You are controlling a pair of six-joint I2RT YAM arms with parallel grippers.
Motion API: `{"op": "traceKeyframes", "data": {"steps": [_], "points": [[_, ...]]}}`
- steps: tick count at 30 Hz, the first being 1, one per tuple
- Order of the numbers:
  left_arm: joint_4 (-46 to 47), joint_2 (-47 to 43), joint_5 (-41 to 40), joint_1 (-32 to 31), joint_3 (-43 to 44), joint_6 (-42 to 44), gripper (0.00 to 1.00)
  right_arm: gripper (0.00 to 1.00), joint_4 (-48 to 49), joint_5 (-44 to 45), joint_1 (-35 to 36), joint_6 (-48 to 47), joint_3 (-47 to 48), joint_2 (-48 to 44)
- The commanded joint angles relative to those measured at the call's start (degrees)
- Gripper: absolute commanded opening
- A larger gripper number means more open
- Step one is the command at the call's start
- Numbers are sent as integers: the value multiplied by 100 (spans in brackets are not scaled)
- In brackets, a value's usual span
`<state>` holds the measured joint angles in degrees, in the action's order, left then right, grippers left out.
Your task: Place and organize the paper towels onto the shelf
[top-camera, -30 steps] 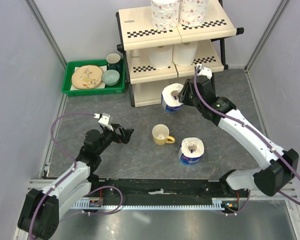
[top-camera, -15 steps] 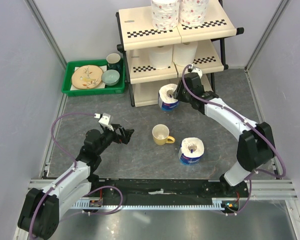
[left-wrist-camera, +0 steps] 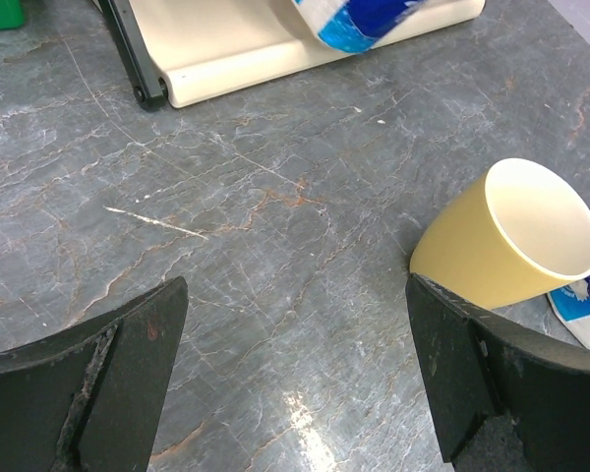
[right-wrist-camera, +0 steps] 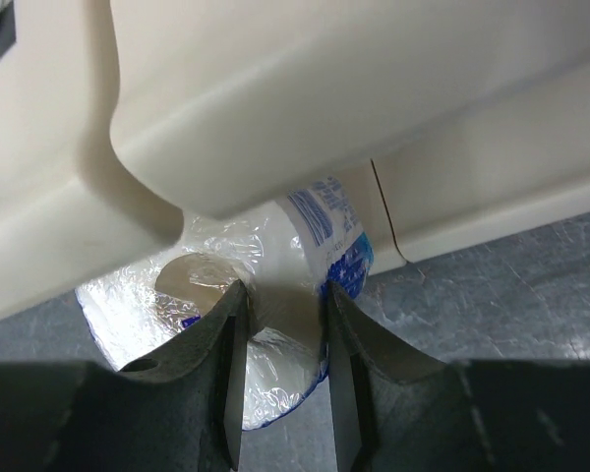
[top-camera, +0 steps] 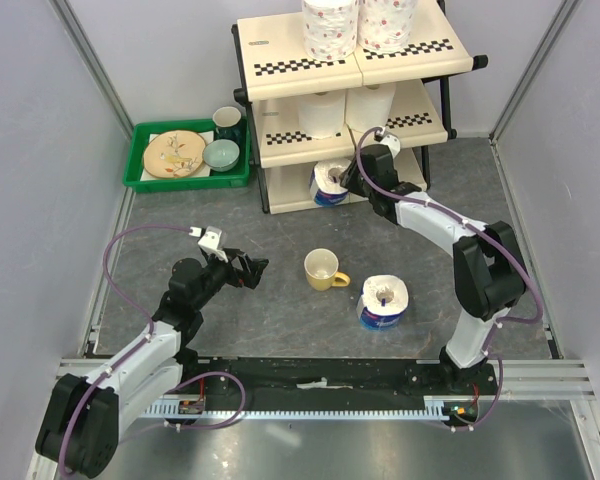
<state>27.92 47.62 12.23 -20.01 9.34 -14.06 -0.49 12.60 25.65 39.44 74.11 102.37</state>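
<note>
The tilted blue-wrapped roll still sticks out over the bottom level's front edge, so my right gripper will push outward under the shelf's middle level and release it there.
The shelf stands at the back, with two floral paper towels on its top tier and two plain ones on the middle tier. My right gripper is shut on a blue-wrapped roll, holding it tilted at the front of the bottom tier. In the right wrist view the fingers pinch the roll's wall under the cream panel. A second blue-wrapped roll stands on the floor. My left gripper hangs open and empty over bare floor.
A yellow mug stands upright on the floor between the arms, close to my left gripper's right finger. A green tray with a plate, bowl and cup sits left of the shelf. Grey walls close in both sides.
My right gripper has carried the blue-wrapped roll left and back, from in front of the shelf to the edge of its bottom tier. The left arm has not moved.
</note>
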Motion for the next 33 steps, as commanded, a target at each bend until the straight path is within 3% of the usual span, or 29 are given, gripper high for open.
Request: {"op": "traceKeyframes", "data": {"steps": [1,14,27,33], "points": [[187,29,87,-20,85,-44,99,24,875,146,10,160,411,204],[196,37,95,-20,85,-44,99,23,1596,524,10,160,464,547],[187,37,87,-20,85,-35,99,25,1429,498,19,134,781,881],[187,46,87,-20,94,-35,99,46,1447,533,28,99,693,890]]}}
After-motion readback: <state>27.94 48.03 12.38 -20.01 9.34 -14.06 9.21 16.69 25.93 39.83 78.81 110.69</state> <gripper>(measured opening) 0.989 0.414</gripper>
